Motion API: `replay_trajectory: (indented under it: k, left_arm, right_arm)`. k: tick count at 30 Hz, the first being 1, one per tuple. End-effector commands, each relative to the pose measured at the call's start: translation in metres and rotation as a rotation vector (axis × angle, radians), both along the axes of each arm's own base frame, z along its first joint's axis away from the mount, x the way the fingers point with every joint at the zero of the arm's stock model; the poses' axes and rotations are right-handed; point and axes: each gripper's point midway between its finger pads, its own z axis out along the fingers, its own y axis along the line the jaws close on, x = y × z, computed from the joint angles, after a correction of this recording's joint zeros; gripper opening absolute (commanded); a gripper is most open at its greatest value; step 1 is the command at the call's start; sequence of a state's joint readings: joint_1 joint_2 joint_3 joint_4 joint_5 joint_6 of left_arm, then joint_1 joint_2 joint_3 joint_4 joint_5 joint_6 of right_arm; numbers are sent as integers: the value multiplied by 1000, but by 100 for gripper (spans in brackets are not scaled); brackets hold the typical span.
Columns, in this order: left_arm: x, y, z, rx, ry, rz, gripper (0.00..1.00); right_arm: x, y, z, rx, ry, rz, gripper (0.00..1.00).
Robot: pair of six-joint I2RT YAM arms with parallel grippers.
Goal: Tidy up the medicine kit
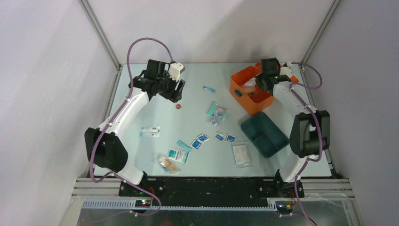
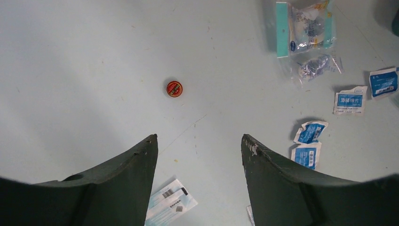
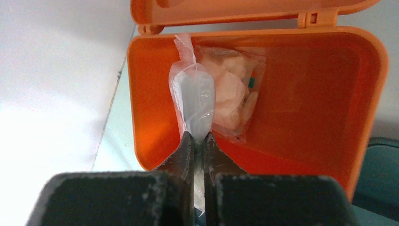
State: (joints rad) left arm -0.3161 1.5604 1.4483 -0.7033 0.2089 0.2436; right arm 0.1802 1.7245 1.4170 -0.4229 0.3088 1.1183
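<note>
The pale packet lies below and to the left in the top view. My right gripper will next bring the hanging clear packet down that way and release it.
The orange medicine kit (image 1: 240, 84) stands open at the back right, lid back (image 3: 244, 9). Its dark teal tray insert (image 1: 264, 133) lies on the table beside it. My right gripper (image 3: 197, 137) hangs over the open case, shut on a clear plastic packet (image 3: 194, 101) that reaches down into it. Another clear packet with pale contents (image 3: 233, 94) lies inside the case. My left gripper (image 2: 198, 139) hovers open and empty over the table at the back left, a small red round tin (image 2: 174, 88) just beyond its fingertips.
Blue-white sachets (image 1: 203, 138), clear packets (image 1: 241, 154) and a teal-edged packet (image 1: 216, 112) are scattered over the middle of the table. A flat white packet (image 1: 150, 132) lies left, a small box (image 1: 178, 155) near the front. Grey walls close in on both sides.
</note>
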Motion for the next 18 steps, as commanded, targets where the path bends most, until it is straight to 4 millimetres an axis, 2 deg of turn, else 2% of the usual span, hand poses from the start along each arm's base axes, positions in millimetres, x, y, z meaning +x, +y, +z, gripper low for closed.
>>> replay_trajectory:
  k: [1,5,14,18]
  left_arm:
    - [-4,11,20,6,-51,33,71]
    - [-6,17,23,33,-63,34,71]
    - [-10,26,17,64,-51,43,71]
    - [-11,31,15,87,-57,43,71]
  right_arm:
    - [22,-4,6,71,-32,-139,0]
    - [37,3,-14,83,9,-142,0]
    - [60,18,-28,77,-2,-115,0]
    - [67,24,-41,65,9,-102,0]
